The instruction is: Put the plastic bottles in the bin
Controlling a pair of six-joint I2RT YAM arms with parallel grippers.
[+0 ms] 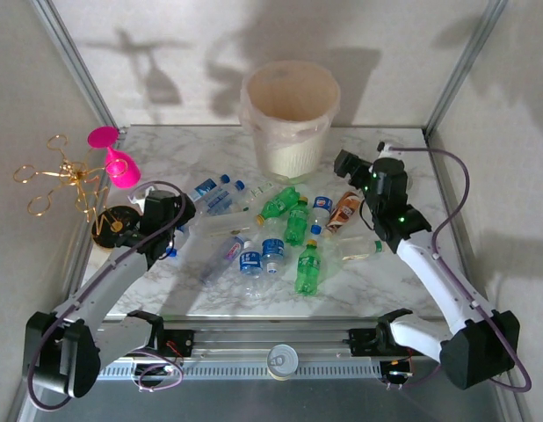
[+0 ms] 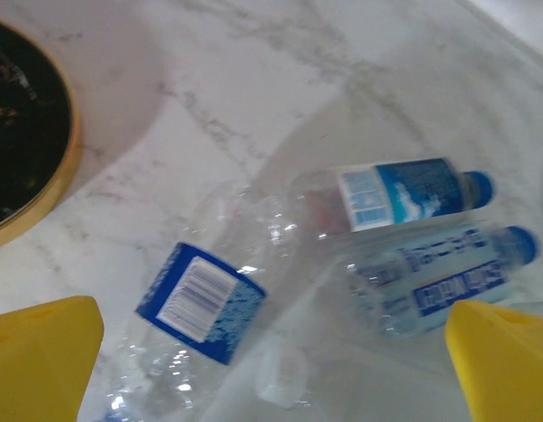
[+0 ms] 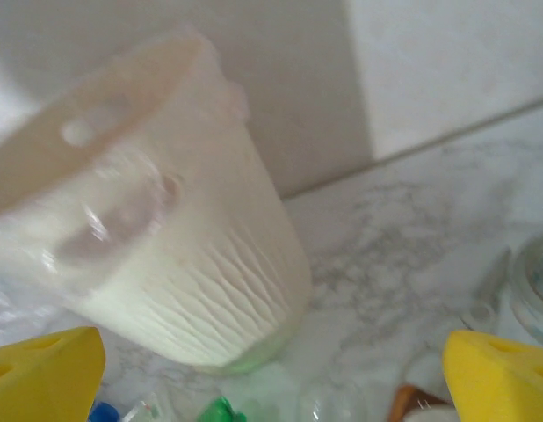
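Observation:
My left gripper lowers to the blue label (image 2: 202, 301) around the crumpled clear bottle and closes there next, because that banded middle lies below, between its open fingers.
Several plastic bottles lie scattered mid-table: green ones (image 1: 296, 224), a brown one (image 1: 344, 211) and clear ones with blue labels (image 1: 249, 259). The cream-white bin (image 1: 289, 114) stands at the back centre. My left gripper (image 1: 177, 227) hovers open over the left of the pile. Between its yellow fingers (image 2: 43, 360) lies a crumpled clear bottle (image 2: 201, 303), with two blue-capped bottles (image 2: 403, 193) beyond it. My right gripper (image 1: 343, 163) is open, right of the bin and above the brown bottle. It faces the bin's ribbed wall (image 3: 184, 264), with nothing between its fingers (image 3: 504, 374).
A pink goblet (image 1: 118, 163) and a gold wire stand (image 1: 61, 176) sit at the far left. A black gold-rimmed disc (image 2: 25, 149) lies beside the left gripper. A can (image 1: 282, 359) rests on the near rail. Frame posts and walls enclose the table.

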